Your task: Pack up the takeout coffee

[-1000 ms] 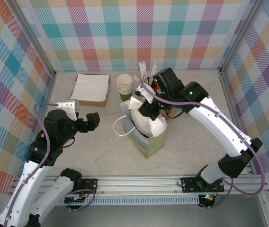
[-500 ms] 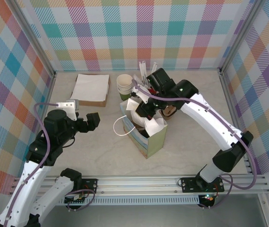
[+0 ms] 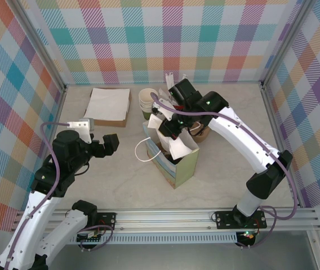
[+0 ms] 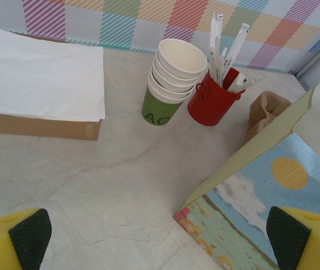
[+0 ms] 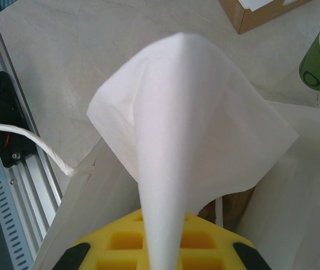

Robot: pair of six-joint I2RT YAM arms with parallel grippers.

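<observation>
The right gripper will move down between the sides of the bag and let go of the white napkin, because the napkin still fans out above the paper bag's opening (image 5: 227, 211).
The takeout coffee is hidden from every view. A paper bag (image 3: 178, 164) with a painted seaside print stands open mid-table, and its side wall (image 4: 272, 185) fills the right of the left wrist view. My right gripper (image 3: 169, 126) hangs over the bag's mouth, shut on a white napkin (image 5: 188, 112) that fans out from between its yellow fingers (image 5: 120, 242) above the bag's inside. My left gripper (image 3: 110, 143) is open and empty, high over the table to the left of the bag, its pads (image 4: 30, 236) wide apart.
A stack of lidless cream-and-green cups (image 4: 174, 79) and a red cup of stirrers (image 4: 213, 101) stand behind the bag. A pile of white napkins on a cardboard tray (image 4: 41, 79) lies at the back left. Crumpled brown paper (image 4: 267, 109) sits by the bag. The bag's white handle (image 3: 140, 152) hangs leftward.
My right arm has shifted left and toward the back over the bag, carrying the napkin with it. The left arm has not moved.
</observation>
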